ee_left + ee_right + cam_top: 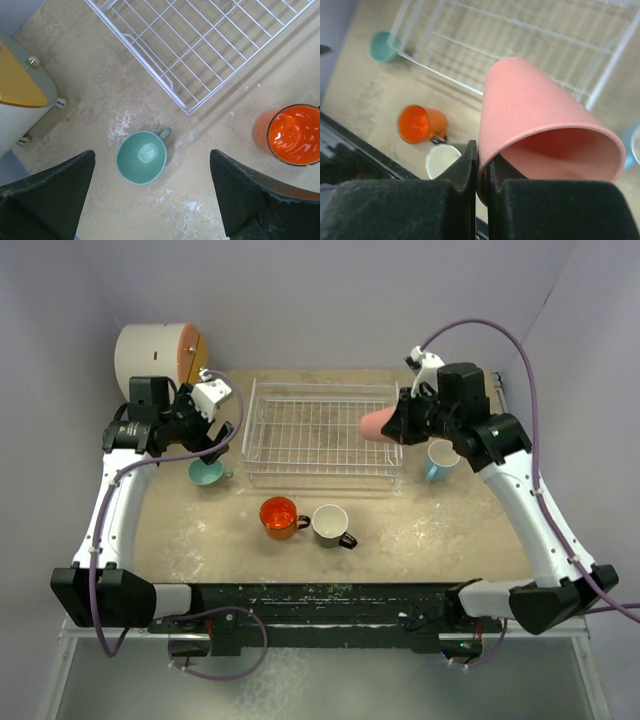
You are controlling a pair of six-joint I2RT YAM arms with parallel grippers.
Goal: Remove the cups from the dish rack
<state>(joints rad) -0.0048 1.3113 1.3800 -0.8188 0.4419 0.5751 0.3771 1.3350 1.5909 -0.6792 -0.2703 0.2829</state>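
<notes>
The tabletop (385, 522) beside the black mug is bare. My right gripper will next move back and down there, tilt the pink tumbler (380, 425) upright, and release the tumbler's rim.
My right gripper (400, 427) is shut on the rim of the pink tumbler (380, 425), held on its side in the air over the right end of the white dish rack (320, 430); one finger is inside the rim and one outside (482, 167). The rack holds no cups. The teal mug (206, 472) stands on the table left of the rack, below my open left gripper (152, 195). The orange mug (279, 516) and the white mug with a black handle stand in front of the rack. The light blue mug (440, 459) stands right of it.
A white drum with an orange-yellow face (160, 358) stands at the back left, close to my left arm. The purple walls close in the table at the back and sides.
</notes>
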